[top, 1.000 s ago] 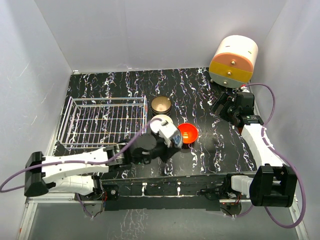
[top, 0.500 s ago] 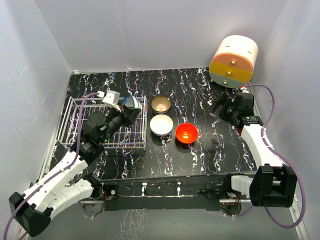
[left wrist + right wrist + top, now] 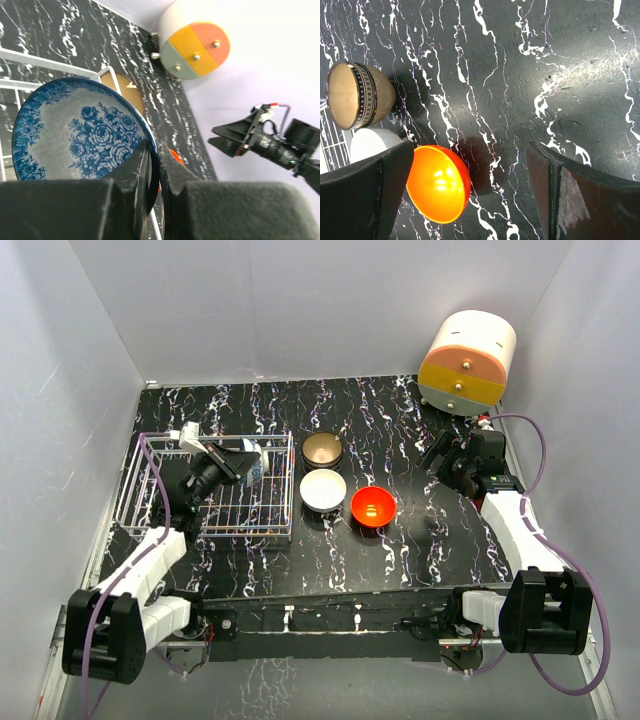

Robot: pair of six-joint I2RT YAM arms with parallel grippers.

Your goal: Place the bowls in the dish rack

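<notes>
The patterned bowl (image 3: 257,461) still hangs above the wires, so my left gripper should lower toward the rack's end below it, by the white bowl, and let go.
My left gripper (image 3: 241,462) is shut on the rim of the blue-and-white patterned bowl (image 3: 257,461) and holds it on edge over the right end of the wire dish rack (image 3: 170,502). In the left wrist view the fingers (image 3: 134,167) pinch the bowl's (image 3: 75,130) rim. The brown/gold bowl (image 3: 322,449), white bowl (image 3: 323,489) and red-orange bowl (image 3: 373,506) sit on the table right of the rack. My right gripper (image 3: 450,454) is open and empty above the table, right of the red-orange bowl (image 3: 439,184). The black bowl is out of view.
A round cream-and-orange drawer cabinet (image 3: 467,360) stands at the back right, just behind the right gripper. The rack's right wall (image 3: 292,485) stands close to the white and brown/gold bowls. White walls enclose the black marbled table (image 3: 400,430).
My left arm has swung left from beside the loose bowls to over the rack, carrying the blue-and-white bowl, then drew back and lower. The right arm has barely moved.
</notes>
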